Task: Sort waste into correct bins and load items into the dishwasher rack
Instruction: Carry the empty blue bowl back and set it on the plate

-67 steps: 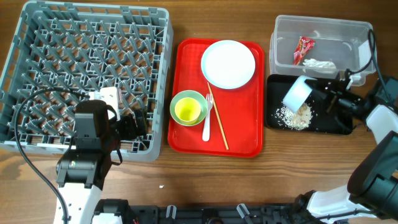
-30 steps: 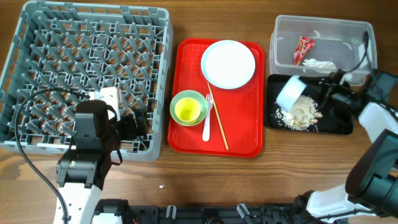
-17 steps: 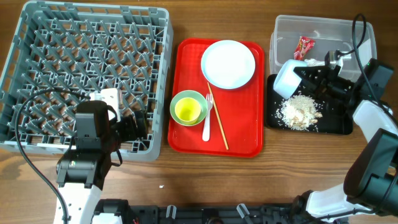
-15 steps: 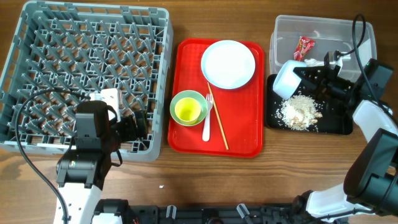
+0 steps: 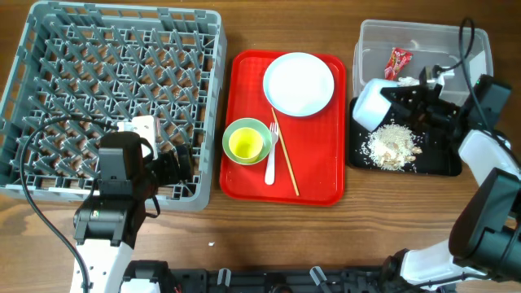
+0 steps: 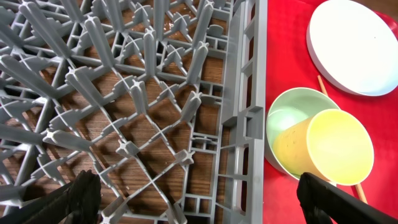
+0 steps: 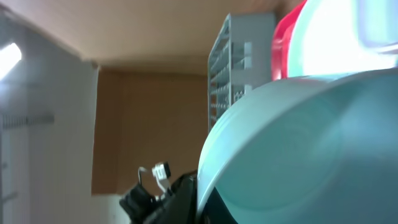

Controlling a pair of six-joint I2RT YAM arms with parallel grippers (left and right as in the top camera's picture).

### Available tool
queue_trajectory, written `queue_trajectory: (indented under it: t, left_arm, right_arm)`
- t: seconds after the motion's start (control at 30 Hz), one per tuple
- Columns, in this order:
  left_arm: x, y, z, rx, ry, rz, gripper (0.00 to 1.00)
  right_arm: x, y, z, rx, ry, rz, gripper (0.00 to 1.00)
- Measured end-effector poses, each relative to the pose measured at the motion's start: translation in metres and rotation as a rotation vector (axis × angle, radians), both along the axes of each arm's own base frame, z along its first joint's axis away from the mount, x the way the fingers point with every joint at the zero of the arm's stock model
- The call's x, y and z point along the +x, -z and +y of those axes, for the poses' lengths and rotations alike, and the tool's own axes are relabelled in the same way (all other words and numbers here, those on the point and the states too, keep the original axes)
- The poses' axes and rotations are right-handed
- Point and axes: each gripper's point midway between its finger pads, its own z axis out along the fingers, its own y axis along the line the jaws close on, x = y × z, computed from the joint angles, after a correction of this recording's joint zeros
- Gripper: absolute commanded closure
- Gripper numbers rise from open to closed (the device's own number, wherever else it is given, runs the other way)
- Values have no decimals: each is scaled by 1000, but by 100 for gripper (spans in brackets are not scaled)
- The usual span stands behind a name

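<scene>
Next I should move my right gripper left in the overhead view, turn the emptied bowl upright and lower it to release, since the bare plate (image 5: 299,84) (image 7: 333,43) lies there.
My right gripper (image 5: 391,99) is shut on a pale blue bowl (image 5: 370,103), held tipped on its side over the left end of the black tray (image 5: 444,163). Beige food scraps (image 5: 391,146) lie heaped in that tray. The bowl fills the lower right of the right wrist view (image 7: 311,149). The clear tub (image 5: 423,41) holds the red wrapper (image 5: 397,63) and the white napkin (image 5: 411,81). My left gripper (image 6: 193,199) is open over the grey rack's (image 5: 49,32) near right corner. The plate (image 5: 299,83), the yellow-green cup (image 5: 245,143) in a bowl, the fork (image 5: 271,161) and the chopstick (image 5: 285,155) lie on the red serving tray (image 5: 244,183).
The rack's right wall (image 6: 249,112) stands right beside the red serving tray (image 6: 280,25). Bare wooden table runs along the front edge (image 5: 326,236). The right arm's cable loops over the clear tub's right end.
My right gripper lifted and swung the bowl up and left over the black tray. The food scraps slid out of the bowl into a heap. The left arm stayed still.
</scene>
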Motion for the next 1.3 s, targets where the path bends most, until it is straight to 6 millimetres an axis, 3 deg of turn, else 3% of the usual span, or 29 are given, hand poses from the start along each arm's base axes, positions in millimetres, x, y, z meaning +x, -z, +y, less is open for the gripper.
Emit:
queue_trajectory:
  t: [0.2, 0.33, 0.43, 0.6, 0.77, 1.03, 1.17, 1.3]
  left_arm:
    - [0, 0, 0, 0, 0, 0, 0]
    - [0, 0, 0, 0, 0, 0, 0]
    - [0, 0, 0, 0, 0, 0, 0]
    - [0, 0, 0, 0, 0, -1, 0]
    - [0, 0, 0, 0, 0, -1, 0]
    - [0, -1, 0, 0, 0, -2, 0]
    - [0, -1, 0, 0, 0, -2, 0]
    - [0, -1, 0, 0, 0, -2, 0]
  right_arm:
    - [0, -1, 28, 2, -69, 15, 95]
    - [5, -14, 57, -26, -135, -63, 95]
    - [14, -40, 76, -55, -161, -202, 95]
    - [26, -105, 95, -66, -99, -449, 95]
    - [47, -138, 97, -23, -3, -434, 96]
    - [82, -143, 97, -94, 64, -224, 95]
    - [86, -145, 102, -199, 70, -221, 95]
    - [81, -133, 113, -313, 52, -203, 95]
